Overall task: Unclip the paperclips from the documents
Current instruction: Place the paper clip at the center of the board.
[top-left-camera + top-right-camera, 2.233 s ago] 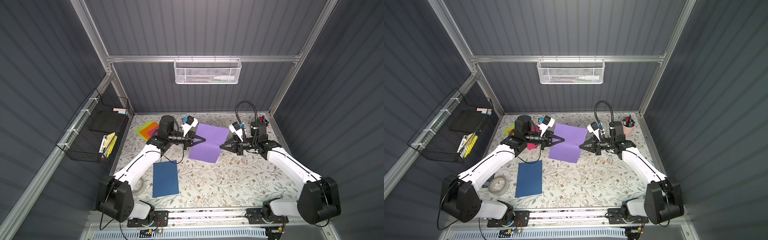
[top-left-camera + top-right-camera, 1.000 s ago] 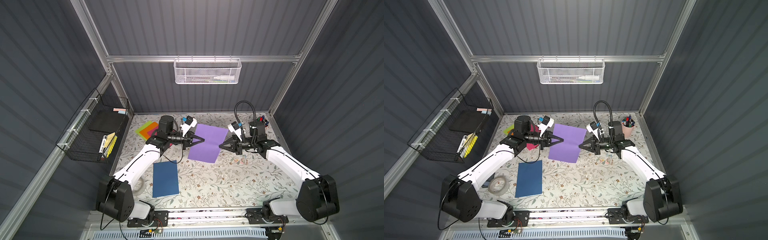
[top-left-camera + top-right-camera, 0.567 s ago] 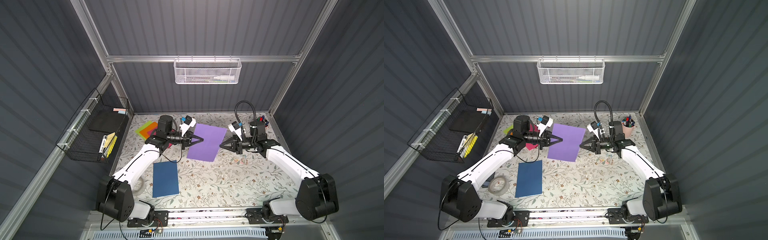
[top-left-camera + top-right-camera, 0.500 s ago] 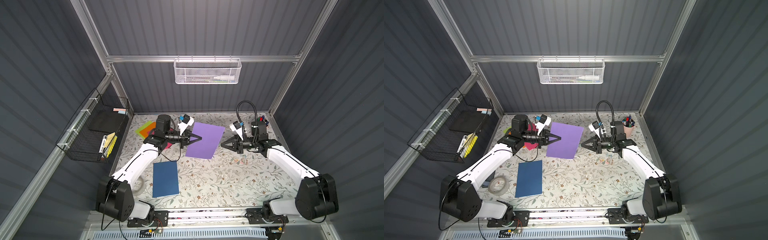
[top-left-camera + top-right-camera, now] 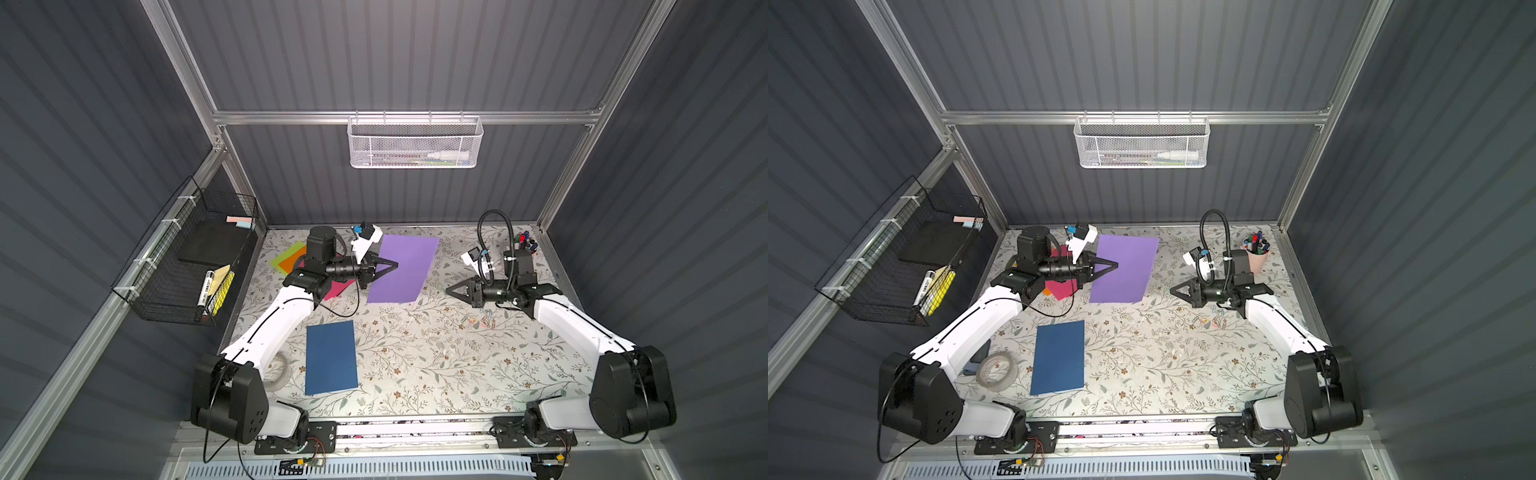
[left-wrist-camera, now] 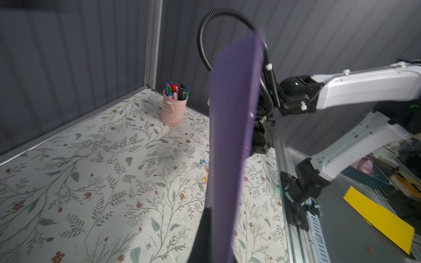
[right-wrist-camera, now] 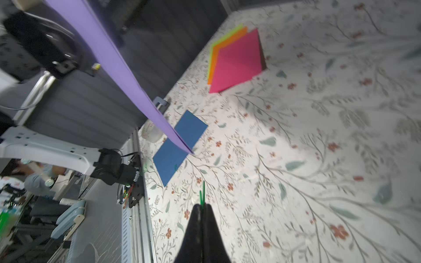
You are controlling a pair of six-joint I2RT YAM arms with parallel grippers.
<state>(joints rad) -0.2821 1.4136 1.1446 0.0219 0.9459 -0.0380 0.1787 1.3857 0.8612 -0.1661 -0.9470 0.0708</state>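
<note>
The loose paperclips lie below my right gripper on the tabletop. The green one comes free next, as my right gripper tips its fingers down and lowers beside them.
My left gripper [image 5: 395,264] [image 5: 1115,264] is shut on one edge of the purple document [image 5: 403,270] [image 5: 1125,270], which hangs off the table and stands edge-on in the left wrist view [image 6: 230,136]. My right gripper [image 5: 449,289] [image 7: 202,206] is well clear of that sheet, on its right. It is shut on a green paperclip [image 7: 201,193] that pokes out past the fingertips. Several loose paperclips [image 5: 482,322] [image 6: 201,162] lie on the table under the right arm. A navy document [image 5: 331,357] [image 7: 180,145] lies flat at the front left. Pink [image 7: 237,63], orange and lime documents are stacked at the back left.
A pink cup of marker pens [image 5: 1256,257] [image 6: 173,111] stands at the back right corner. A tape roll [image 5: 996,370] lies beside the left arm's base. A black wire basket [image 5: 195,270] hangs on the left wall, a white mesh basket [image 5: 415,141] on the back wall.
The right gripper has drawn back to the right, away from the purple sheet, with the green clip. The left gripper has carried the sheet left and toward the back.
</note>
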